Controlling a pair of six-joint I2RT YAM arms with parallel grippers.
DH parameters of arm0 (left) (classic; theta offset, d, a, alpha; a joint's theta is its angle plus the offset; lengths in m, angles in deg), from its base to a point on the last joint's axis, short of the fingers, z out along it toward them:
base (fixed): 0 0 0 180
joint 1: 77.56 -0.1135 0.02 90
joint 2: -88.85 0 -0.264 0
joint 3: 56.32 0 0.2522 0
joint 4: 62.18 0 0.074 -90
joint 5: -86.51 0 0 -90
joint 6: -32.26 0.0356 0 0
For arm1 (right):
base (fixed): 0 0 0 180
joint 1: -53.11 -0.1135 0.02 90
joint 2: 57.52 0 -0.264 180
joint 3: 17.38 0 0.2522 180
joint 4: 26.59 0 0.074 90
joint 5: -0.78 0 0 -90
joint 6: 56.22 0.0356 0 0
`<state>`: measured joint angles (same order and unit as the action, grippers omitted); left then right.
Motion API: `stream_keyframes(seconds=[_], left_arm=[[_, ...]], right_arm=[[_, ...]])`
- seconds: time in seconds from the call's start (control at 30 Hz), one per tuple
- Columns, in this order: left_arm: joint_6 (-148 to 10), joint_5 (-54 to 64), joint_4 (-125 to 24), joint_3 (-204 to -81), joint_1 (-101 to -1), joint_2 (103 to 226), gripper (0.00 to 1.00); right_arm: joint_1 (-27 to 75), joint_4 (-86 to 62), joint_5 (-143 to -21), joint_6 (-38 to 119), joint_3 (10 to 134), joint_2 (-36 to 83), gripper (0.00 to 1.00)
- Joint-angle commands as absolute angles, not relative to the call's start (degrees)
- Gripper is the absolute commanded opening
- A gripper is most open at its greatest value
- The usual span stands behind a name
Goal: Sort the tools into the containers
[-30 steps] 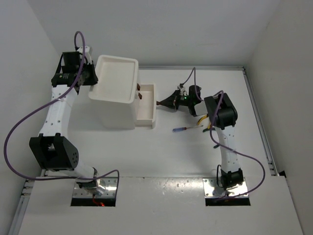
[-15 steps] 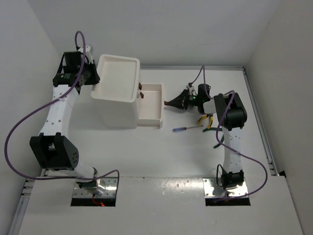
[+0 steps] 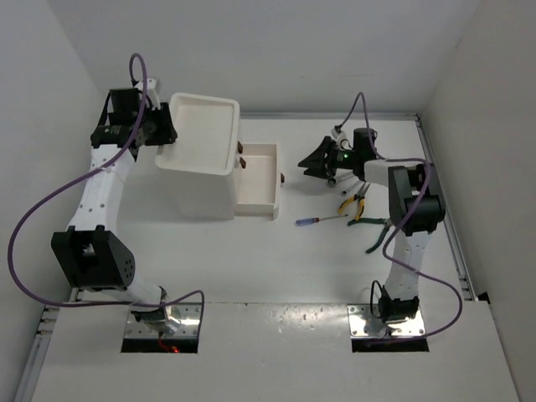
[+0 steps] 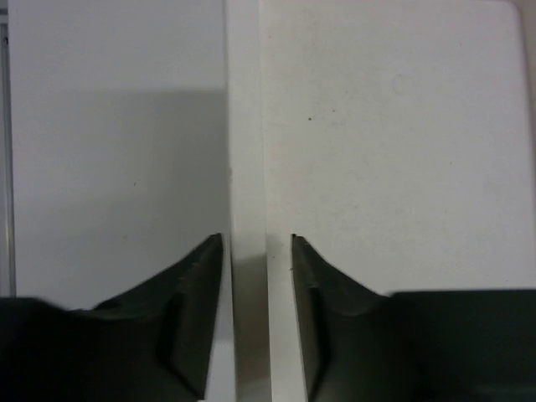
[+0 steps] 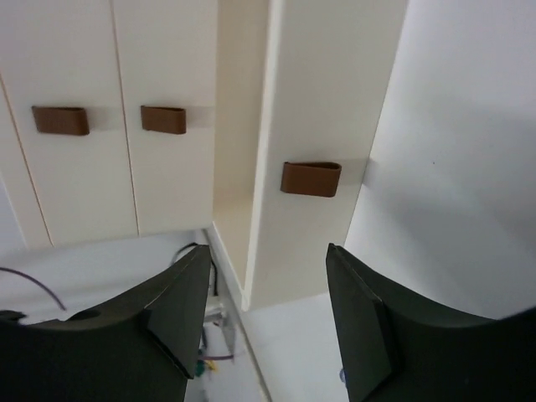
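The near handle of the green-handled pliers is below my right gripper and closer to my base, so my right gripper needs to swing back and down onto that handle next.
The white cabinet (image 3: 199, 159) stands left of centre with a shallow tray top. One drawer (image 3: 258, 180) is pulled out to the right, its brown handle (image 3: 283, 178) free. My right gripper (image 3: 311, 164) hovers open a short way right of that handle (image 5: 311, 178), with nothing between its fingers. My left gripper (image 3: 165, 134) straddles the tray's left rim (image 4: 247, 151), jaws slightly apart with thin gaps on both sides. On the table lie a blue-red screwdriver (image 3: 321, 220), yellow-handled pliers (image 3: 352, 201) and green-handled pliers (image 3: 381, 230).
Two closed drawers with brown handles (image 5: 60, 120) (image 5: 163, 119) show beside the open one. The right arm (image 3: 410, 201) rises just beside the pliers. White walls close the table in at the back and on both sides.
The right gripper pulled the drawer farther out, then let go of its handle, opened and drew back to the right. The left jaws have loosened on the tray rim.
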<state>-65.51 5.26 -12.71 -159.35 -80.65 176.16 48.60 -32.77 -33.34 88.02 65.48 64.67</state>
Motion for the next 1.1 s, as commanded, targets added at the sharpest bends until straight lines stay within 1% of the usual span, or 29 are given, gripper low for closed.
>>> stream_keyframes(seconds=[0.0,0.03,0.07,0.17,0.2,0.33,0.37,0.47,0.53,0.57,0.67,0.73,0.77,0.9,1.0,1.07], left_arm=[[-65.9,8.6,-13.9,-159.5,-79.4,176.8,0.51],[-65.4,8.6,-13.9,-160.1,-79.4,176.8,0.6],[-65.4,8.6,-13.9,-160.1,-78.9,176.8,0.75],[-64.9,6.4,-13.9,-162.7,-78.2,175.8,0.92],[-64.9,6.4,-13.9,-163.3,-78.2,175.8,0.93],[-64.9,3.2,-13.9,-166.8,-77.1,175.2,0.94],[-64.9,2.6,-13.9,-166.8,-77.1,175.2,0.94],[-64.9,0.4,-14.6,-167.6,-77.1,173.7,0.96],[-64.9,-2.3,-16.5,-166.9,-76.6,171.9,0.96],[-64.9,-4.4,-17.4,-166.9,-76.6,171.4,1.0],[-66.1,-7.5,-18.1,-166.4,-76.6,170.0,1.0],[-67.0,-10.3,-18.6,-166.4,-76.6,169.3,1.0],[-67.7,-11.0,-18.6,-165.7,-76.6,168.4,1.0],[-68.3,-12.1,-19.9,-163.7,-76.6,165.8,1.0],[-68.3,-14.0,-21.1,-161.7,-76.6,163.8,1.0],[-68.3,-14.7,-22.6,-160.2,-76.6,162.9,1.0]], right_arm=[[49.9,-19.5,-35.0,74.1,70.8,57.3,0.58],[50.6,-16.2,-35.7,71.6,71.5,56.6,0.58],[51.5,-10.6,-37.5,67.4,72.1,55.6,0.58],[54.3,-4.1,-41.8,61.3,71.6,51.1,0.58],[55.0,0.1,-43.3,60.0,71.6,49.8,0.59],[58.9,8.7,-49.7,57.0,66.4,41.9,0.62],[59.5,11.1,-54.2,57.0,66.3,40.3,0.61],[61.7,20.2,-59.2,55.9,64.2,34.6,0.61],[62.9,26.2,-64.9,55.9,62.7,30.9,0.56],[63.4,30.4,-66.8,55.1,62.0,29.6,0.55],[65.0,36.2,-66.2,53.6,60.4,29.6,0.54],[67.1,40.5,-65.5,52.5,57.5,29.6,0.5],[68.6,41.5,-64.8,52.5,55.1,30.1,0.5],[70.7,40.4,-68.0,52.5,53.1,28.2,0.47],[72.0,41.9,-71.2,53.1,53.6,30.8,0.46],[72.5,42.5,-72.6,53.8,53.6,31.3,0.43]])
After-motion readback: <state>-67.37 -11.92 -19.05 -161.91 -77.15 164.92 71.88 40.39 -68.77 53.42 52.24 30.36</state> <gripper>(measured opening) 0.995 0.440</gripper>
